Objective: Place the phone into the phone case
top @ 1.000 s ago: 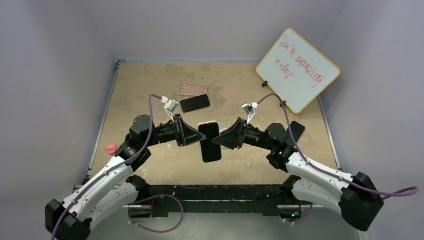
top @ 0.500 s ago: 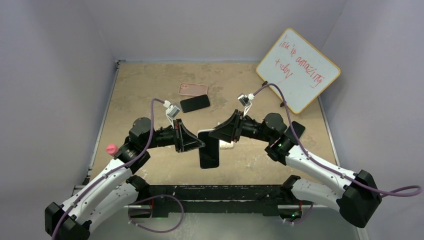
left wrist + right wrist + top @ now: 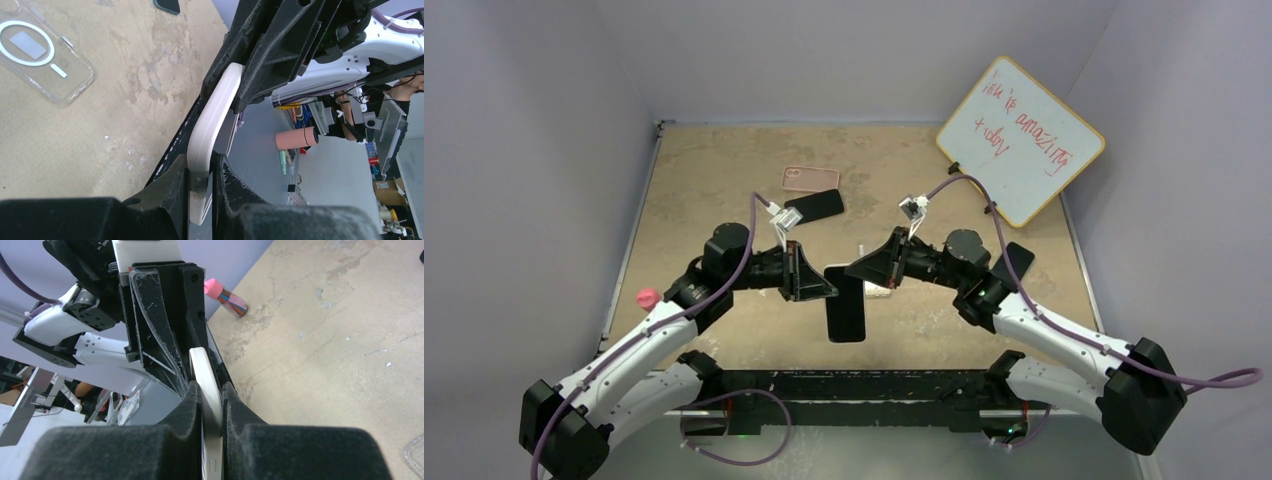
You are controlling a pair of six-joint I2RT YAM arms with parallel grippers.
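Next I need to move my left gripper down and left in the top view and release the cased phone on the bare tabletop, because the phone still hangs raised.
A black-screened phone (image 3: 846,318) in a pale white phone case (image 3: 215,115) hangs above the table's near middle, held between both arms. My left gripper (image 3: 827,290) is shut on the case's left edge; in the left wrist view its jaws (image 3: 201,165) pinch the matte white rim. From the other side my right gripper (image 3: 856,272) is shut on a glossy pale edge (image 3: 207,375) with a small side slot. Whether the phone sits fully in the case is hidden by the fingers.
A pink-rimmed clear case (image 3: 810,178) and a black phone (image 3: 814,207) lie further back. A whiteboard (image 3: 1020,140) leans at the back right, with another dark phone (image 3: 1016,262) by the right arm. A pink-capped bottle (image 3: 646,297) stands at the left edge.
My right gripper moved in over the phone's right edge and closed on it. The left arm shifted slightly right and the phone dropped a little toward the near edge.
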